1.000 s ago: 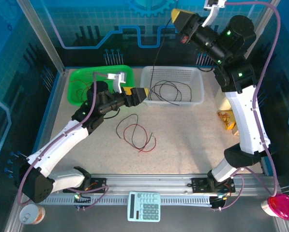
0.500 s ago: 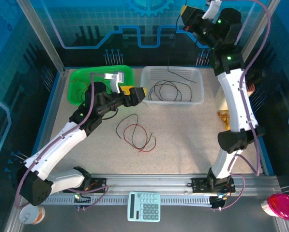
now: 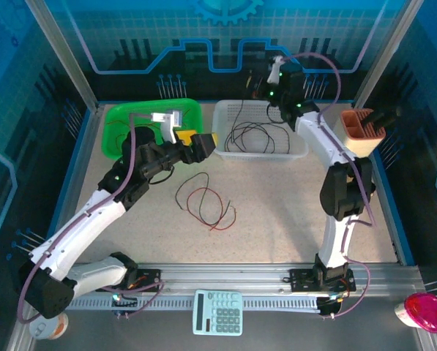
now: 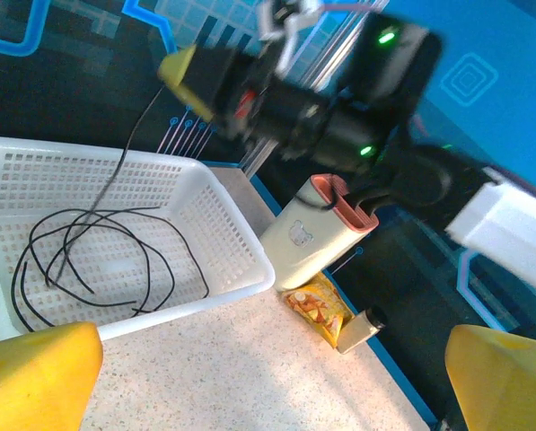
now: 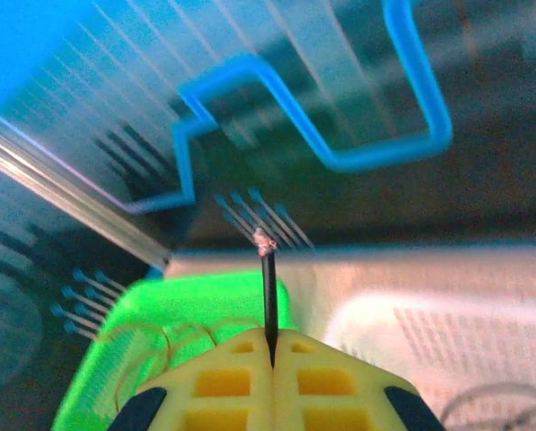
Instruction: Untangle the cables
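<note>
The black loops are in the basket below and back from my right gripper. Next I will move my right gripper down and back over them and let go of the cable.
My right gripper (image 5: 272,337) is shut on a black cable (image 5: 268,278), whose frayed end sticks out past the fingertips. In the left wrist view that gripper (image 4: 182,67) hangs over the back of the white basket (image 4: 241,260), and the held strand (image 4: 124,153) drops into black loops (image 4: 115,251) lying in the basket. Loose red and black cables (image 3: 203,201) lie tangled on the table. My left gripper (image 3: 202,141) stands open beside the white basket's (image 3: 299,150) left corner, above the table, with nothing between its yellow fingers (image 4: 34,377).
A green basket (image 3: 189,110) with thin wires stands at the back left. A white container with a pink top (image 4: 317,233), a snack packet (image 4: 321,310) and a small bottle (image 4: 362,328) sit right of the white basket. A calculator (image 3: 218,311) lies on the front rail.
The right arm swung down and left from high at the back, bringing the black cable to the white basket's back rim. The left gripper stayed in place and opened slightly wider.
</note>
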### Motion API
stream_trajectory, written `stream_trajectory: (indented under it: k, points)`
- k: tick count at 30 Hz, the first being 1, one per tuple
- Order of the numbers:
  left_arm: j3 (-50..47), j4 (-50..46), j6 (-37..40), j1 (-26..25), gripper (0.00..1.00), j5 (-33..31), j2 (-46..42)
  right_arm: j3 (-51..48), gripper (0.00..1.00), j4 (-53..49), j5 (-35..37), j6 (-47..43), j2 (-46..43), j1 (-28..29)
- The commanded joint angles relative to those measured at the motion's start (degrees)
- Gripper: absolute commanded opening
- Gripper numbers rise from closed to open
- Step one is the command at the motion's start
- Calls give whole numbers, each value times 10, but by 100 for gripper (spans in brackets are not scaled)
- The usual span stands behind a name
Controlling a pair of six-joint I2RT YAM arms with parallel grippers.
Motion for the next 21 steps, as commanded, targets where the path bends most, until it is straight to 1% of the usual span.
stream_trajectory:
  k: [1,5,11,16,19,21]
  points:
    - [-9,-2,8,-3,99,-11,-7,-25,0,17,-22,3,17,6]
    - [-9,-2,5,-4,99,-11,-8,-25,0,-66,6,-25,44,2]
    - [-13,-8,5,-3,99,-17,-15,17,0,-214,93,-66,88,-5]
    - [-18,-18,8,-4,99,-25,-21,24,0,-274,149,-90,109,-12]
    - [-22,-32,13,-3,99,-39,-25,33,0,-300,154,-88,120,-20]
    - [-28,-41,16,-3,99,-50,-29,41,4,-318,158,-85,127,-26]
